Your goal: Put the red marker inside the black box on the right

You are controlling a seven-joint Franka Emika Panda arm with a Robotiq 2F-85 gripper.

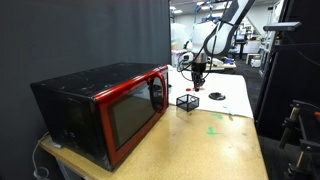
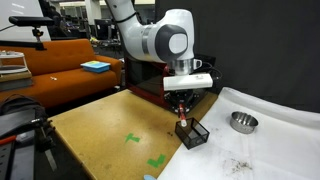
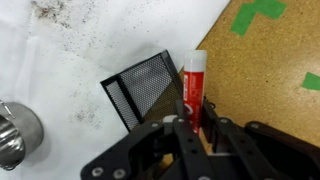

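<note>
My gripper shifts the red marker toward the bowl's side next, then brings it down into the box's opening (image 1: 187, 101) (image 3: 146, 91).
In the wrist view my gripper (image 3: 196, 113) is shut on the red marker (image 3: 193, 78), which hangs point-down with its white tip just past the right edge of the black wire-mesh box (image 3: 146, 87). The marker is over the cork board beside the box, not inside it. In both exterior views the gripper (image 1: 199, 75) (image 2: 184, 105) hovers just above the box (image 1: 187, 101) (image 2: 192, 133), and the marker (image 2: 181, 119) shows as a short red stick below the fingers.
A big black-and-red microwave (image 1: 105, 108) stands on the table. A small metal bowl (image 2: 242, 122) (image 3: 12, 133) sits on the white cloth (image 3: 70, 50). Green tape marks (image 2: 133, 139) (image 3: 258, 13) lie on the cork board.
</note>
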